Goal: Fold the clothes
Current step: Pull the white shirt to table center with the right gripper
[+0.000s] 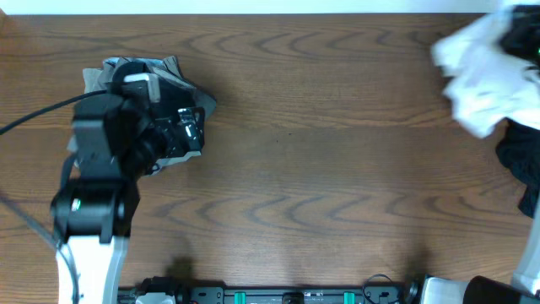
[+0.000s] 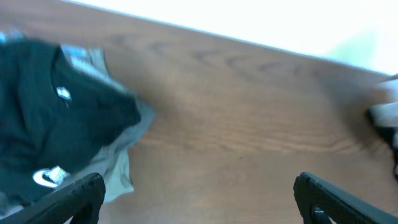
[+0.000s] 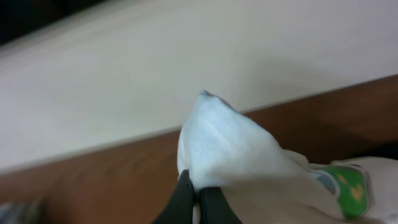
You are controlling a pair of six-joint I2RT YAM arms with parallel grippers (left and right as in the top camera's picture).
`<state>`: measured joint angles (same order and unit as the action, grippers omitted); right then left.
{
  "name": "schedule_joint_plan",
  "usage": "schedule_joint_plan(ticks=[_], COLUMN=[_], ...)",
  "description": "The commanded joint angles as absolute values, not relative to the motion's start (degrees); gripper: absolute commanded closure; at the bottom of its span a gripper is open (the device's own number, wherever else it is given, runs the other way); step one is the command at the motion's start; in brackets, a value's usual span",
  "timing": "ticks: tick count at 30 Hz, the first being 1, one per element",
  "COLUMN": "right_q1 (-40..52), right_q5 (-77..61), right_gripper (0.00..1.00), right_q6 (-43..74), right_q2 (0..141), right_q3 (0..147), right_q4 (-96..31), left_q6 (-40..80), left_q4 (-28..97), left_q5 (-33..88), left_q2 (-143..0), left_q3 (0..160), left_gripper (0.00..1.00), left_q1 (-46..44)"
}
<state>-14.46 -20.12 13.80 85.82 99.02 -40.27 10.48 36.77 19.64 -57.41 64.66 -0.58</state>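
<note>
My right gripper should next move the white T-shirt (image 1: 483, 74) it is holding to the left in the overhead view and release the T-shirt's fold there, because the middle of the table is bare.
The clothes lie in two groups. A white T-shirt (image 1: 483, 74) hangs from my right gripper at the table's far right, beside a black garment (image 1: 521, 160). In the right wrist view my right gripper (image 3: 199, 200) is shut on a raised fold of the white T-shirt (image 3: 233, 149), which drapes over the fingers; a green print (image 3: 349, 185) shows at the lower right. A stack with a black garment (image 2: 56, 124) on a pale grey one (image 2: 118, 163) lies at the left (image 1: 173, 72). My left gripper (image 2: 199, 200) hangs wide open next to that stack (image 1: 187, 128), with nothing between its fingers.
The brown wooden table (image 1: 321, 160) stretches bare between the two groups of clothes. A black cable (image 1: 34, 116) runs to the left arm (image 1: 93, 207). The arm bases and a rail (image 1: 287, 295) line the near edge.
</note>
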Motion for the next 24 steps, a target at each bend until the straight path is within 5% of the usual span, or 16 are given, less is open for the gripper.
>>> schedule_joint_plan(ticks=[1,8,15,19,21,24], right_q1=[-6.22,6.90,9.69,9.80,9.80,9.65], right_q5=[-23.46,-24.03,-27.59,-23.33,-16.86,-4.56], right_gripper=[0.99,0.96,0.96,0.63,0.29,0.22], right_q6=[12.43,3.81,2.55,2.04,2.04,3.25], right_q2=[88.29,87.11,87.00,87.18,87.50,88.77], right_q3=[98.76,98.85,98.83,98.78,98.72,98.26], right_q4=[-42.41,-42.72,-43.42,-44.07,-46.11,-50.46], left_q6=[9.74,9.74,9.74,9.74,9.74,9.26], left_q4=[36.49,38.96,43.07,44.05,44.10,44.10], left_q5=[20.34,20.36,20.38,20.56,20.56,20.53], left_q2=[-53.36,-49.28,-51.66,-54.61,-56.14,-58.30], left_q3=[65.63,65.63,65.60,65.60,65.60,65.60], left_gripper=[0.02,0.02,0.05,0.05,0.05,0.05], left_q1=[-0.38,-0.38,-0.40,-1.56,-2.92,-5.76])
